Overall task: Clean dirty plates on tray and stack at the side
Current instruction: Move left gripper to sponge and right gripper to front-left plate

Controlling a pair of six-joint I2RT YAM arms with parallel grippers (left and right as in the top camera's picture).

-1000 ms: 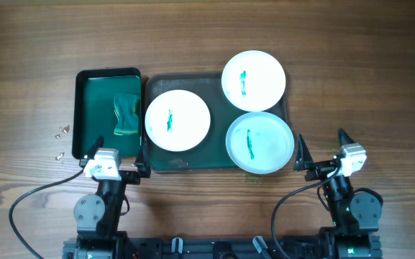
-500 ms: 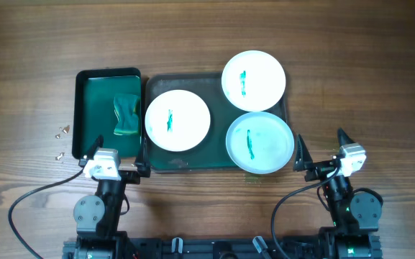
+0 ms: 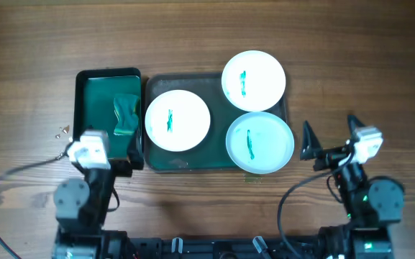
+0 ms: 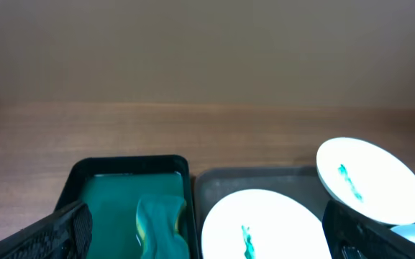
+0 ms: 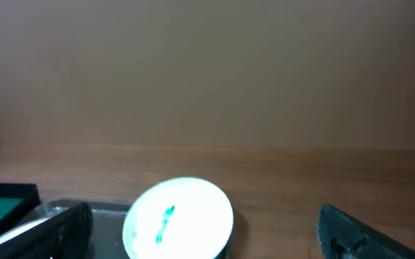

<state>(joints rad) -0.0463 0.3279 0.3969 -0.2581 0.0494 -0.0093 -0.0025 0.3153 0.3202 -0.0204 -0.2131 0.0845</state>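
Observation:
My right gripper is high above the bare table to the right of the bluish plate and next needs to move outward, across, and down onto the facing rim (image 3: 208, 124) of the white plate by the sponge.
Three plates lie on or over the large dark green tray (image 3: 214, 157). A white plate (image 3: 178, 120) is at its left, a white plate (image 3: 254, 80) overhangs its far right corner, and a pale bluish plate (image 3: 260, 142) is at its near right. Each has a green streak at the centre. My left gripper (image 3: 103, 146) is open and empty at the near end of the sponge tray (image 3: 92, 93). My right gripper (image 3: 329, 133) is open and empty over bare table, right of the bluish plate. The left wrist view shows the left plate (image 4: 265, 226) and the far plate (image 4: 369, 180).
A green sponge (image 3: 126, 115) lies in the smaller, deeper green tray, touching the big tray's left side; it also shows in the left wrist view (image 4: 160, 226). Small metal bits (image 3: 62, 132) lie on the wood left of it. The right wrist view shows the far plate (image 5: 178, 216).
Both arms have risen from rest. My left gripper has moved straight up. My right gripper has shifted right and a little farther from me. Plates and sponge have not moved.

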